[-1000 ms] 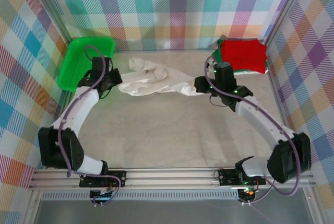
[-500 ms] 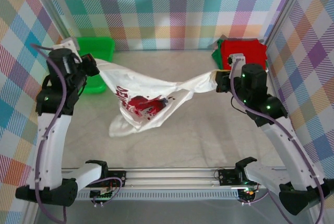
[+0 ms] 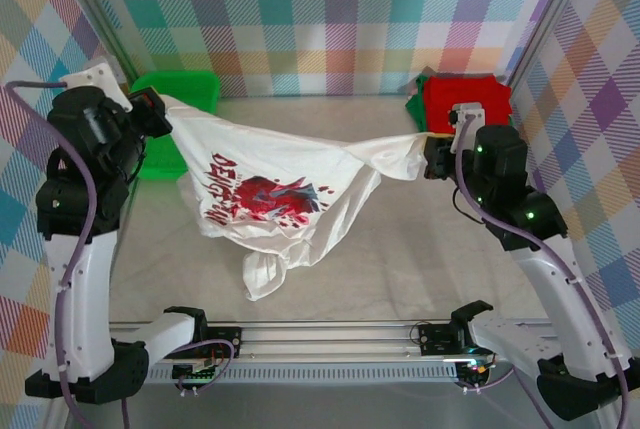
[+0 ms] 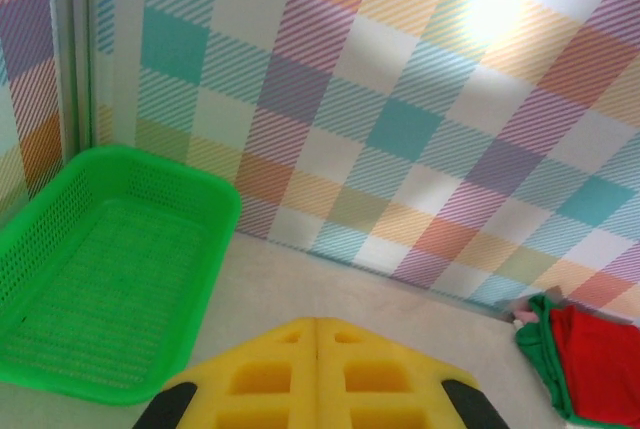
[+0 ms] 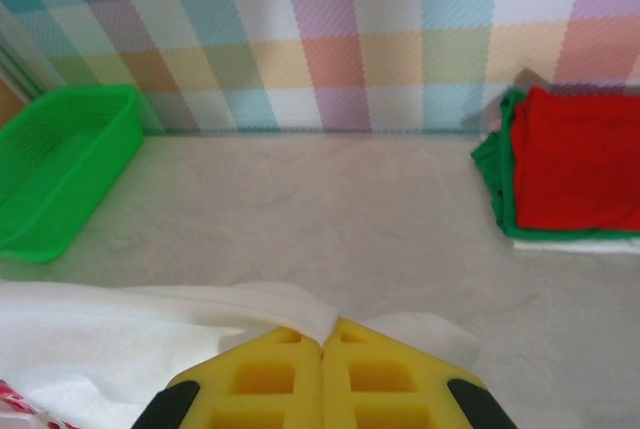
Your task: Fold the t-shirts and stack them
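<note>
Next, my left gripper moves outward and a little down and releases the shirt's corner while still high above the tabletop [image 4: 240, 321], so that the shirt drops beside the tray. The reason is that the shirt hangs stretched between both grippers.
A white t-shirt [image 3: 270, 194] with a red and dark print hangs in the air, stretched between both grippers, and its lower end droops toward the table. My left gripper [image 3: 158, 112] is shut on the shirt's left upper corner; in the left wrist view its yellow fingers [image 4: 270, 374] are pressed together and no cloth shows. My right gripper [image 3: 428, 157] is shut on the right corner, with white cloth [image 5: 150, 349] pinched at its fingertips [image 5: 326, 334]. A folded red t-shirt [image 3: 465, 99] lies on a folded green one [image 3: 415, 107] at the back right corner.
A green plastic tray [image 3: 185, 87] stands at the back left, behind the left arm. Plaid walls [image 3: 330, 9] close in the back and both sides. An aluminium rail [image 3: 330, 334] runs along the near edge.
Both arms have risen and drawn apart. The white shirt went from a crumpled heap on the table to hanging spread between the grippers, its print now showing.
</note>
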